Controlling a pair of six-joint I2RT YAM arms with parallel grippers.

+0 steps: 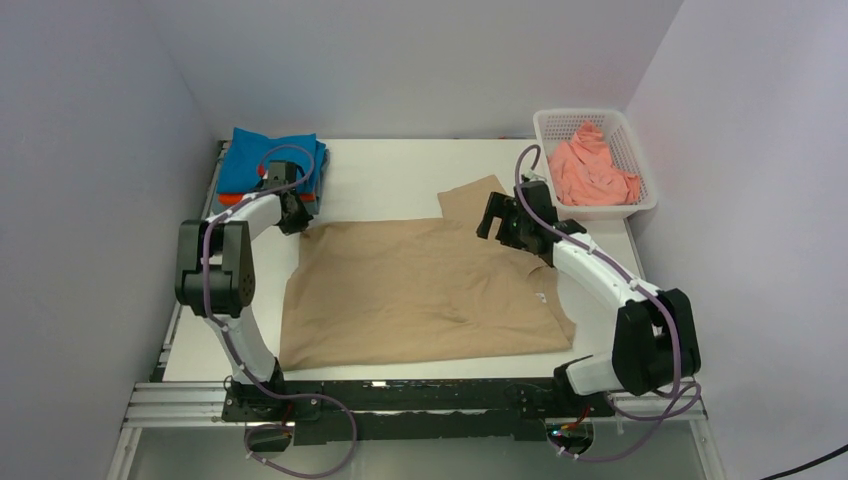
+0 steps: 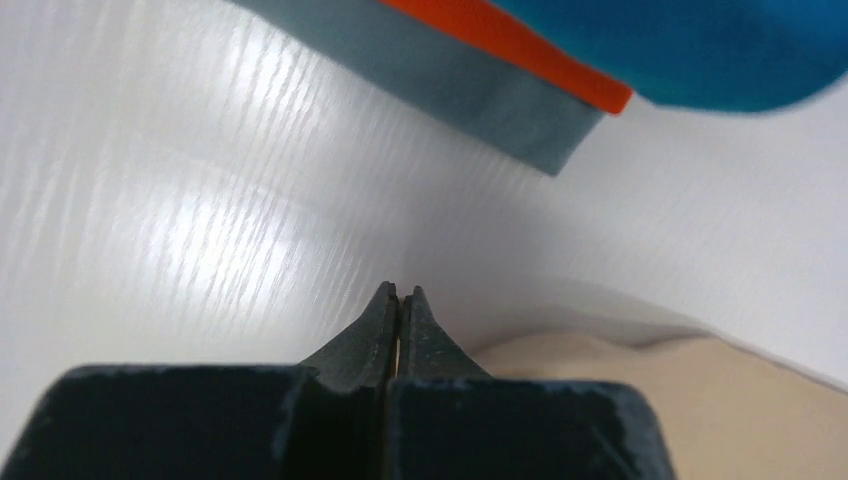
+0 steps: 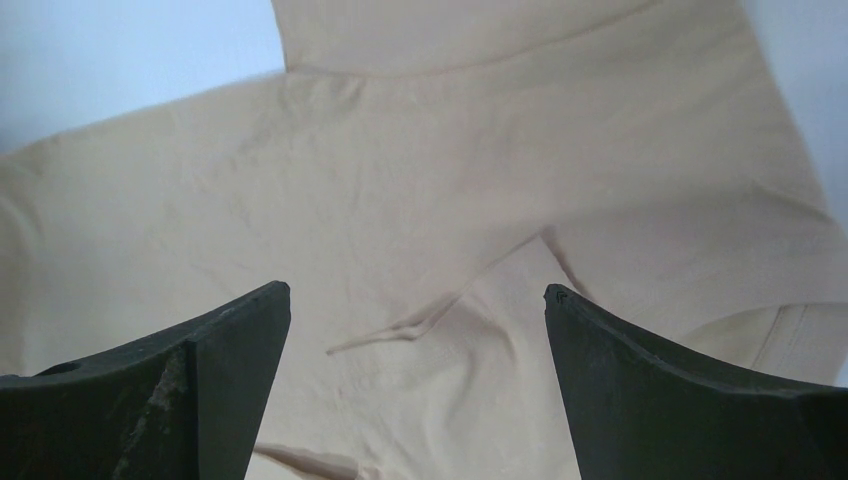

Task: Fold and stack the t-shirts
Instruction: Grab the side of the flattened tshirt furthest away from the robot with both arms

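Note:
Next, the right gripper moves outward and down onto the back sleeve's basket-side corner (image 1: pixel 494 179), which lies outward and below, as the gripper still hangs over wrinkled cloth.
The tan-beige t-shirt (image 1: pixel 420 290) lies spread flat in the middle of the table, one sleeve pointing to the back. My left gripper (image 1: pixel 293 215) is shut at its back left corner; in the left wrist view a thin strip of tan shows between the pads (image 2: pixel 400 300), and tan cloth (image 2: pixel 650 400) lies just to the right. My right gripper (image 1: pixel 505 222) is open and empty above the shirt near the back sleeve, with wrinkled tan cloth (image 3: pixel 420 200) between its fingers. Folded bright blue (image 1: pixel 265 155), orange-red (image 2: pixel 500 40) and grey (image 2: pixel 480 95) shirts are stacked at the back left.
A white mesh basket (image 1: pixel 640 205) at the back right holds the crumpled salmon pink shirt (image 1: pixel 590 170). White walls close in the table on the left, back and right. The metal rail with both arm bases (image 1: pixel 400 400) runs along the near edge.

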